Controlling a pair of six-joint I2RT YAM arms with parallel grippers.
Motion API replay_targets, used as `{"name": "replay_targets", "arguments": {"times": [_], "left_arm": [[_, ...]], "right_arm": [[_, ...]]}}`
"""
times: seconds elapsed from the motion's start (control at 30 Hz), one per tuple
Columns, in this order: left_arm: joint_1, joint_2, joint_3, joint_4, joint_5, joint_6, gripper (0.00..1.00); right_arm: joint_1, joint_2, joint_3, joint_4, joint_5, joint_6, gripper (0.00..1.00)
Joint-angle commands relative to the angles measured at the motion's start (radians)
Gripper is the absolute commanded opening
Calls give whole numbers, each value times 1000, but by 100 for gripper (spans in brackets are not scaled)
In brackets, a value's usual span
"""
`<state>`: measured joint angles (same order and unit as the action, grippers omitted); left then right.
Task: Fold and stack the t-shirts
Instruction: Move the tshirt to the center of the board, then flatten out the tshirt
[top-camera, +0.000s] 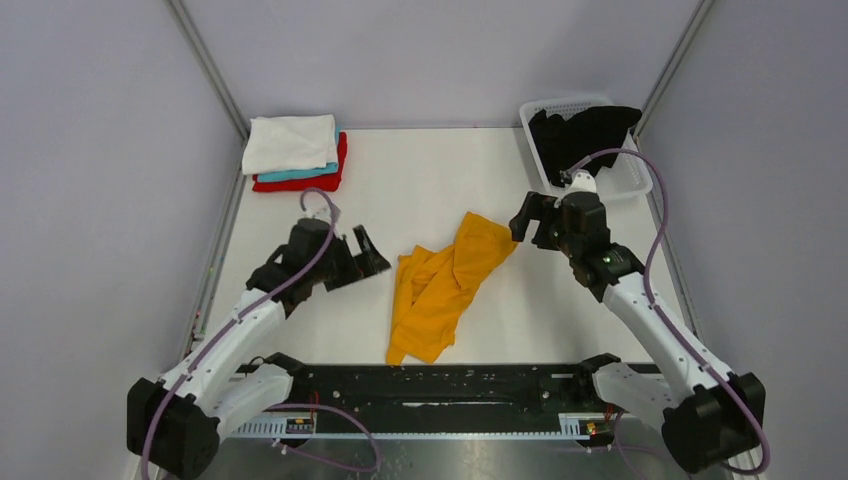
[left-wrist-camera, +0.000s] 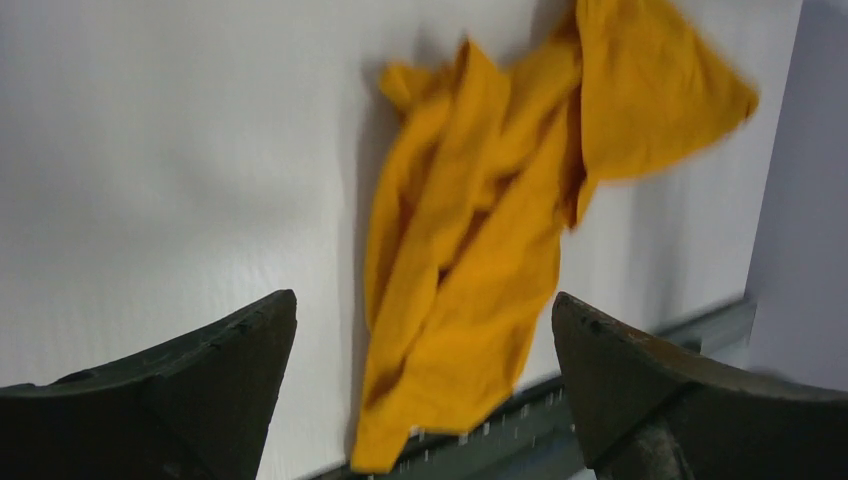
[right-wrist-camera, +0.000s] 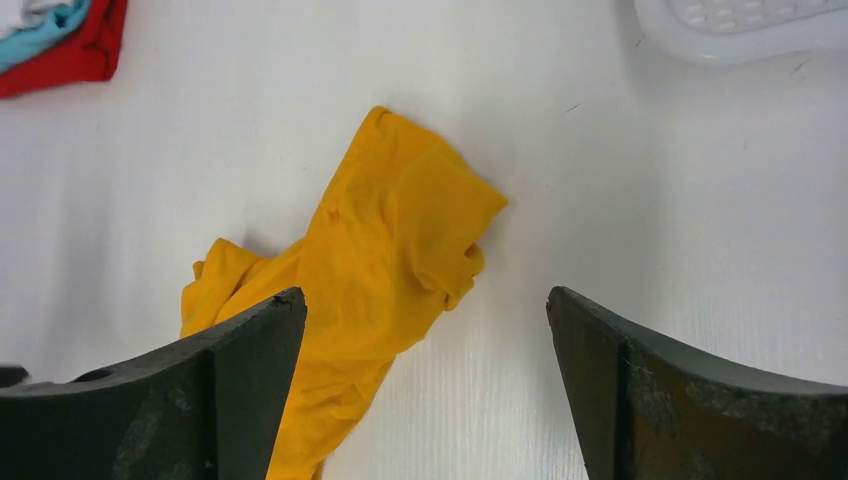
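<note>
The orange shirt's near corner comes between my left gripper's closing fingers next, as that gripper drops and moves back toward the black bar.
A crumpled mustard-orange t-shirt (top-camera: 445, 285) lies in the middle of the table; it also shows in the left wrist view (left-wrist-camera: 490, 250) and the right wrist view (right-wrist-camera: 370, 270). A folded stack at the back left has the white t-shirt (top-camera: 290, 142) on top, then the teal t-shirt (top-camera: 318, 172) and the red t-shirt (top-camera: 300, 183). The black t-shirt (top-camera: 585, 135) lies in the basket. My left gripper (top-camera: 368, 252) is open and empty, left of the orange shirt. My right gripper (top-camera: 532, 222) is open and empty, just right of the shirt's far end.
A white plastic lattice basket (top-camera: 632, 180) stands at the back right corner. A black metal rail (top-camera: 450, 385) runs along the table's near edge, and the orange shirt's near end reaches it. Grey walls close in the table on three sides.
</note>
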<state>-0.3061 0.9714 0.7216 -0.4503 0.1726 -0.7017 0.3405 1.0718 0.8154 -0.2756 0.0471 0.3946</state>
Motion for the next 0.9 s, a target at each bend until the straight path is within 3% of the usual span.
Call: {"name": "replay_targets", "arguments": {"times": [0.0,0.17,0.33,0.57,0.8,0.87], "left_arm": [[-214,-68,-91,-84,80,-40,99],[-374,-36,-197,-84,72,-124,99],[-492,62,-221,11,94,-171,95],[-534,178,-218,104,105,-191,62],[-535,259,-170,116,-14,-178,34],[-536,283,-148,117,-50,-178,21]], "right_arm": [[7,-98,-5,-91,10,-33,99],[10,-109,-104,64,-338,-19,100],[30,-20,-128,130,-376,26,99],[81,85,-105,135,-325,39,100],[253,208,0,27,-83,-5,97],[304,256,32,12,-9,-2,94]]}}
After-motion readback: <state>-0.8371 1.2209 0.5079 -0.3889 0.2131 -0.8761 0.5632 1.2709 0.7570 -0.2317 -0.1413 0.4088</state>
